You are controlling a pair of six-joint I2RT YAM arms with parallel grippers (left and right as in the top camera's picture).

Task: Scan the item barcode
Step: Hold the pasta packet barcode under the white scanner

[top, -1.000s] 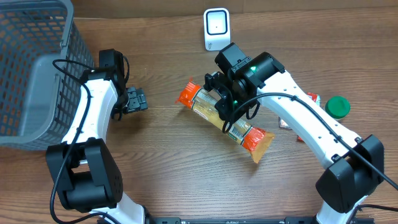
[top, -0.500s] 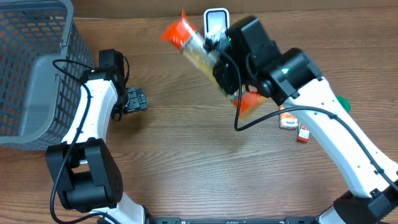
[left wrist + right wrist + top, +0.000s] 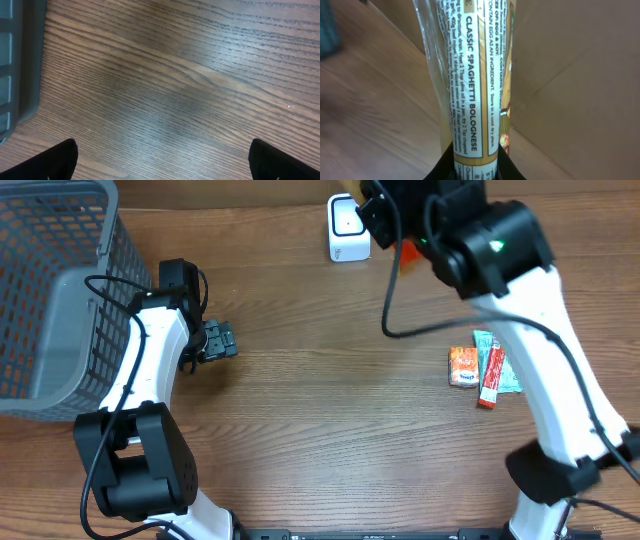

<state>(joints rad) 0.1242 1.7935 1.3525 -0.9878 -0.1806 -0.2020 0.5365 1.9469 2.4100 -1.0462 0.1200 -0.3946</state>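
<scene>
I will bring my right gripper back past the scanner [image 3: 348,225] next and lower the packet flat to let go of it, because the bare wood [image 3: 433,373] beside the orange sachet leaves room below.
The item is a spaghetti bolognese packet [image 3: 470,75], clear wrap with a white and gold label, held upright in my right gripper [image 3: 476,170], whose jaws are shut on its lower part. Overhead, the raised right arm [image 3: 480,240] covers nearly all of it; only an orange end [image 3: 408,252] peeks out beside the white scanner [image 3: 348,225] at the back edge. No barcode shows on the label face in the right wrist view. My left gripper [image 3: 218,340] rests low at the left, wide open and empty, its dark fingertips [image 3: 60,160] over bare wood.
A grey mesh basket [image 3: 50,300] fills the left side, right by the left arm. Small orange [image 3: 463,367] and red-green [image 3: 490,375] sachets lie at the right. A brown cardboard wall [image 3: 580,75] stands behind the packet.
The right arm has lifted the packet off the middle of the table and carried it up and back to beside the scanner. The left arm has not moved.
</scene>
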